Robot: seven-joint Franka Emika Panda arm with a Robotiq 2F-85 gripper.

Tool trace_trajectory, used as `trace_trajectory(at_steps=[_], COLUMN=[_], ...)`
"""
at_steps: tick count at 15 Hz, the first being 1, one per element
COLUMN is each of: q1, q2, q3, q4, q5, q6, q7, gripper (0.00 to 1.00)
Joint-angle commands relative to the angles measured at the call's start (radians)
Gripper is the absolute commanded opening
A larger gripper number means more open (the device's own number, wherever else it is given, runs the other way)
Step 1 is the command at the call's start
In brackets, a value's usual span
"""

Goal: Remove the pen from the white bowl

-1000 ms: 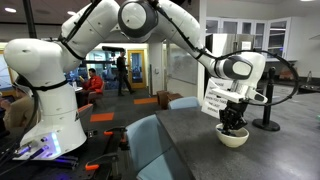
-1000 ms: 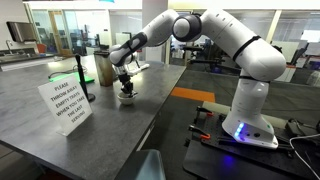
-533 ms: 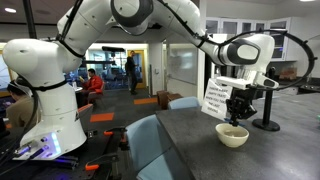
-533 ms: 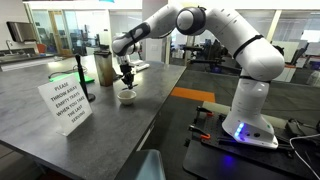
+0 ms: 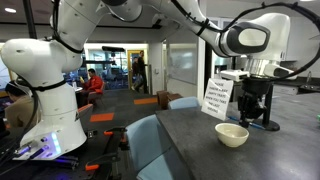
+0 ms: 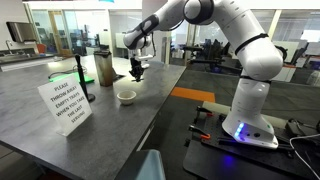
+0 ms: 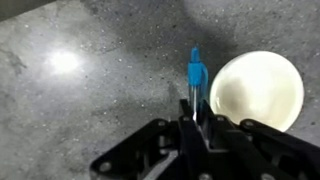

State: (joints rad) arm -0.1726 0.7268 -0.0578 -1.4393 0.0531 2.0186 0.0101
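Note:
The pen is away from the white bowl [image 5: 232,134], so my gripper needs to go down beside the bowl to the grey table.
The white bowl [image 5: 232,134] sits on the dark grey table and looks empty; it also shows in an exterior view [image 6: 125,95] and at the right of the wrist view [image 7: 256,90]. My gripper [image 5: 250,112] hangs well above the bowl, also seen in an exterior view [image 6: 137,72]. In the wrist view the gripper [image 7: 195,118] is shut on a thin pen with a blue tip [image 7: 196,78], which sticks out past the fingertips, left of the bowl.
A white printed sign card [image 6: 67,105] stands near the table's front; it shows behind the bowl in an exterior view [image 5: 217,99]. A tall metal cup [image 6: 104,69] stands behind the bowl. The robot base [image 6: 250,125] is on the right.
My gripper has risen from inside the bowl to well above it, carrying the pen out. The bowl stays in place.

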Motion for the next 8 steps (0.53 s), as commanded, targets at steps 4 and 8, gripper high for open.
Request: trace_trajectory(at_steps=[4,8], q1=[0.052,0.082], q2=[-0.013,-0.015], q3=[-0.055,-0.1], q4=[-0.143,-0.209], q5=[0.05,0.053], q6=[0.253,0.323], q7=[0.306,0.467], gripper=[0.04,0.04])
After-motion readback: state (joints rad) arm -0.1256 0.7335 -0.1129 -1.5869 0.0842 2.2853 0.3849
